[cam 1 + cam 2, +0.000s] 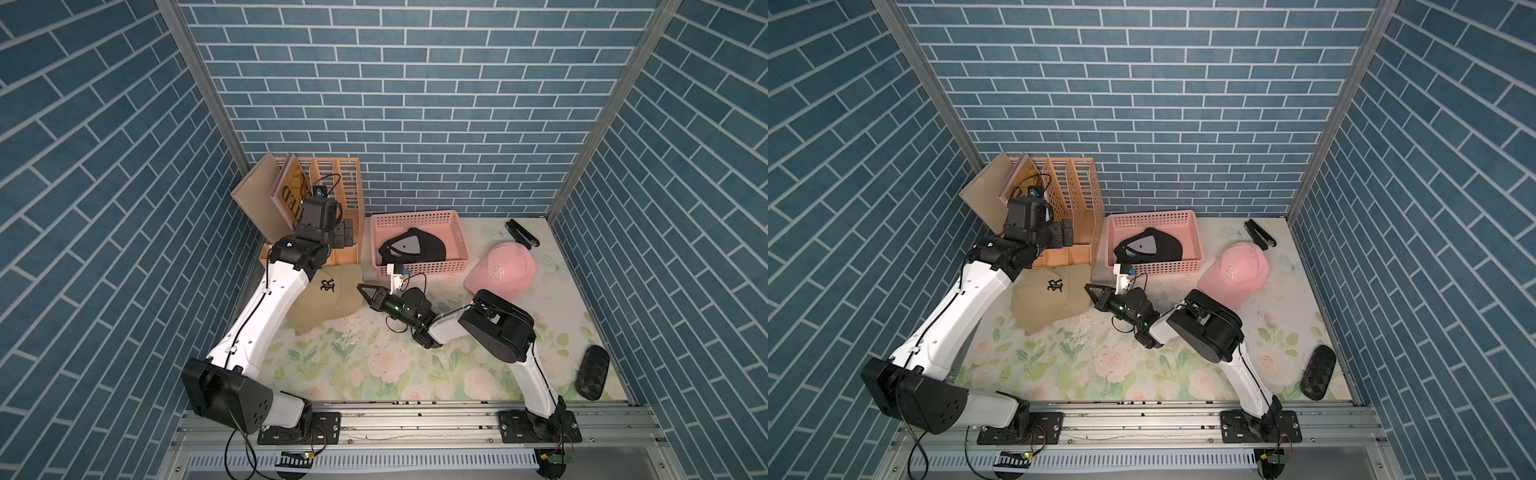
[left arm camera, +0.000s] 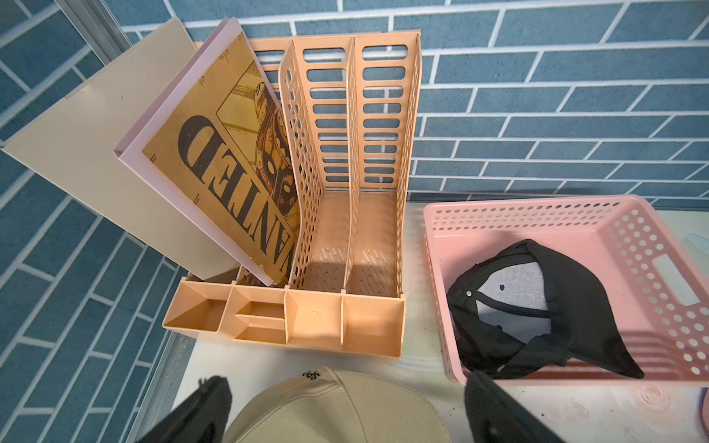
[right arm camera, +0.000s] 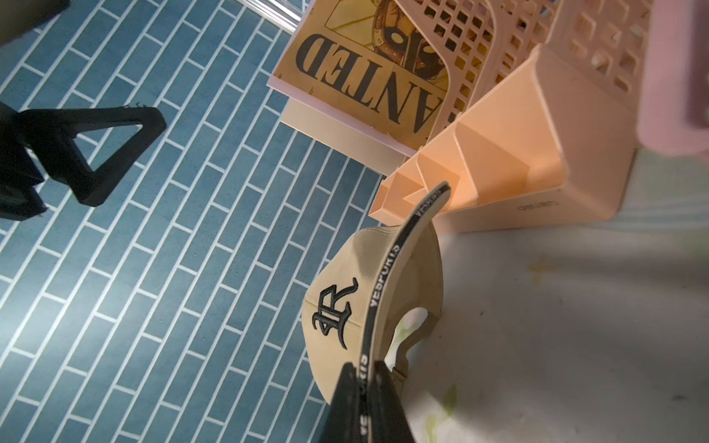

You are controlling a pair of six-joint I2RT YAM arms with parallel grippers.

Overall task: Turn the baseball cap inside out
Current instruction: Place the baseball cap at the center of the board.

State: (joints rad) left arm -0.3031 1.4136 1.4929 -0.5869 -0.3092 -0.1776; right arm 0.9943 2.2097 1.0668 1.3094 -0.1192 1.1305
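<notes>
I will next draw the pinched sweatband slightly outward with my right gripper, toward the clear tabletop before the pink basket (image 3: 561,258), and let go of the cap's rim.
The tan baseball cap (image 1: 328,303) (image 1: 1050,299) with a black embroidered logo lies at the left of the floral mat, in front of the orange file rack. My right gripper (image 1: 360,286) (image 3: 362,368) is shut on the cap's brim, pinching its black lettered edge (image 3: 387,284). In the right wrist view the cap (image 3: 341,307) stands tipped on its side, with its strap opening showing. My left gripper (image 1: 345,235) (image 2: 349,399) hangs open above the cap (image 2: 337,410), its fingers (image 2: 215,399) apart on either side and holding nothing.
A pink basket (image 1: 415,216) behind holds a black cap (image 1: 415,245). A pink cap (image 1: 500,270) lies at the right. The orange file rack (image 1: 345,178) with a poster folder stands back left. A black stapler (image 1: 521,235) and a black case (image 1: 592,372) lie along the right side.
</notes>
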